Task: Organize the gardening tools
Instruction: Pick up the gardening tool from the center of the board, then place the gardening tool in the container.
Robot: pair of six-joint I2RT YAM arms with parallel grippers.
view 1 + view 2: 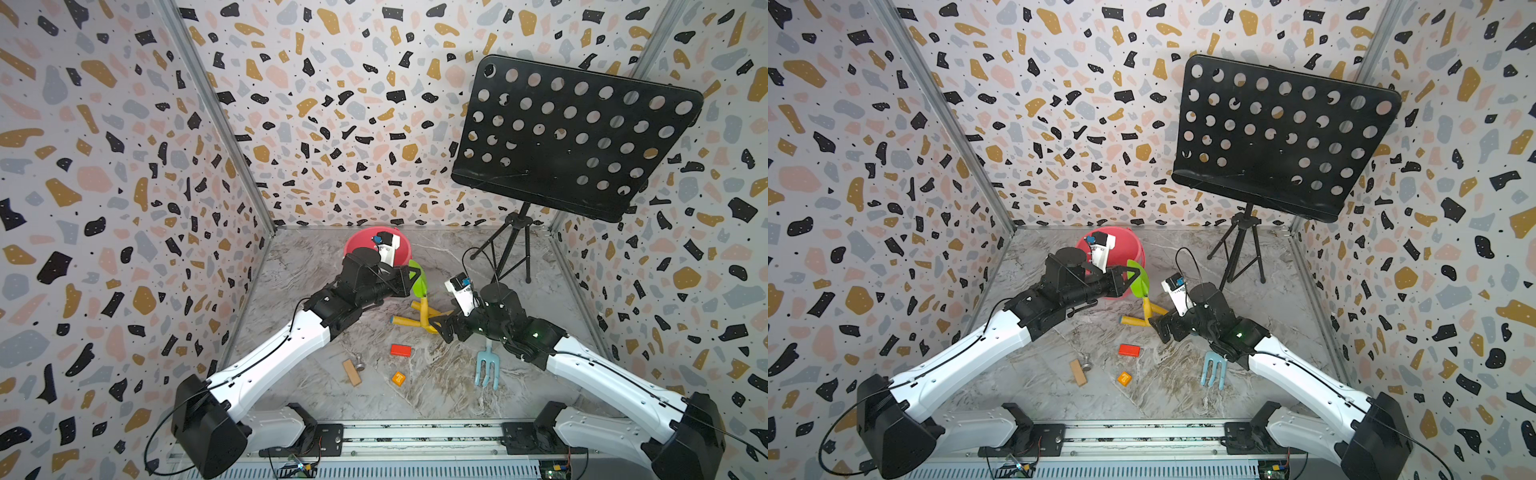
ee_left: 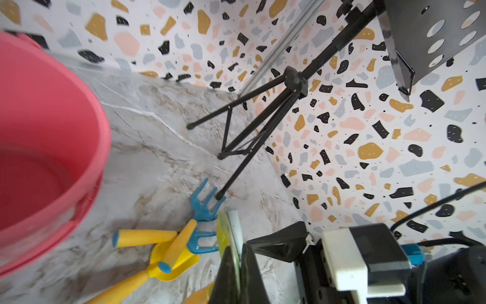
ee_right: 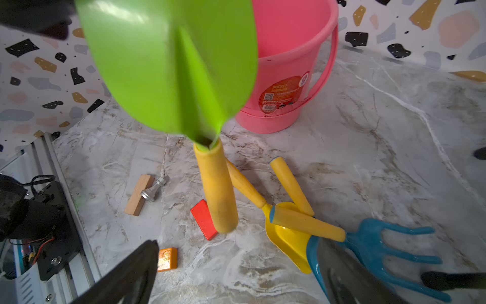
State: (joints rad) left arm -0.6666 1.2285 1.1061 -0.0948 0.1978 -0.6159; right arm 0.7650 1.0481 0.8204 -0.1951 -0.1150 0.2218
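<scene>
Next, my left gripper rises over the pink bucket's opening [image 1: 1127,244] [image 2: 43,131], then lowers to release the trowel inside, as the trowel's handle hangs below the bucket's rim.
My left gripper [image 1: 411,273] [image 2: 240,263] is shut on the blade edge of the green trowel [image 1: 417,281] [image 1: 1137,279] [image 3: 168,65], which hangs with its yellow handle [image 3: 218,189] pointing down beside the pink bucket [image 1: 353,246] [image 3: 289,65]. Below it lie a yellow scoop [image 3: 286,237] [image 2: 173,260] and two darker blue rakes [image 3: 381,250] [image 2: 203,205] with crossed yellow handles [image 1: 409,321]. My right gripper [image 1: 441,328] [image 3: 236,284] stands open just over this pile, holding nothing. The light-blue fork [image 1: 487,366] [image 1: 1214,368] lies near the right forearm.
A red block [image 1: 400,350], an orange block [image 1: 398,378], a wooden block [image 1: 351,372] and a metal knob [image 1: 359,365] lie in front of the pile. A black music stand [image 1: 573,137] on a tripod [image 1: 511,249] fills the back right corner.
</scene>
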